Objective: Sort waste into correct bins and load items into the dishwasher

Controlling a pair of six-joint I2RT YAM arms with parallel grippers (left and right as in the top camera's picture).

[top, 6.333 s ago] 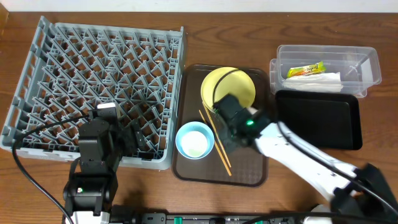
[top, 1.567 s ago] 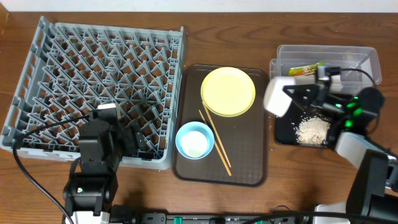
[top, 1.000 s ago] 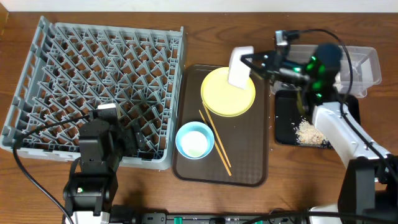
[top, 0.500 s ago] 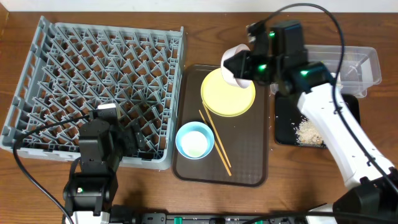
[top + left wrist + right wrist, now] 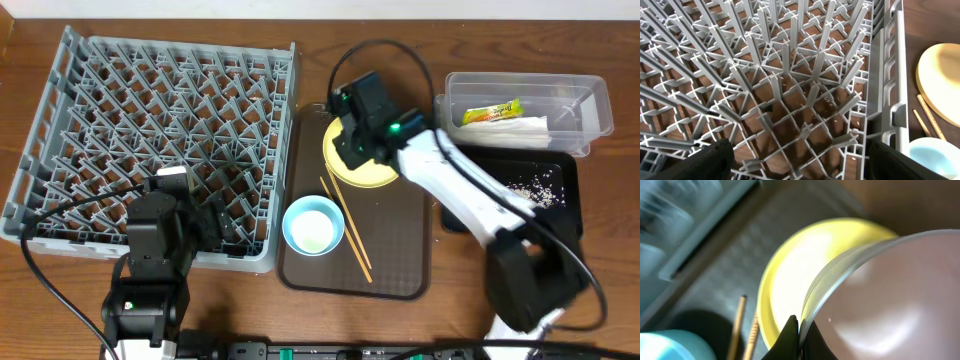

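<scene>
My right gripper holds the pinkish bowl [image 5: 890, 295] just above the yellow plate's empty top [image 5: 801, 272]. Next I need to lower the bowl onto it and open to let go of the bowl's rim.
My right gripper [image 5: 800, 339] is shut on the rim of the pinkish bowl [image 5: 890, 295] and holds it just above the yellow plate [image 5: 800, 275]. In the overhead view the right gripper [image 5: 356, 140] covers the bowl above the plate [image 5: 378, 177]. The light blue bowl [image 5: 313, 225] and two chopsticks [image 5: 350, 230] lie on the brown tray [image 5: 400, 265]. Rice scraps [image 5: 532, 184] lie in the black tray [image 5: 560, 215]. The wrapper [image 5: 490, 112] and napkin [image 5: 518, 127] are in the clear tub [image 5: 590, 95]. My left gripper [image 5: 805, 167] is open over the grey dish rack [image 5: 150, 120]. A whitish cup stands in the light blue bowl.
The rack's right wall [image 5: 892, 85] stands beside the brown tray. In the left wrist view the plate's edge [image 5: 940, 80] and the blue bowl's rim [image 5: 935, 155] show at the right. The right arm crosses over the black tray's left part.
My right arm has swung left from over the black tray to above the yellow plate, carrying the bowl. Rice scraps now lie in the black tray. The left arm has not moved.
</scene>
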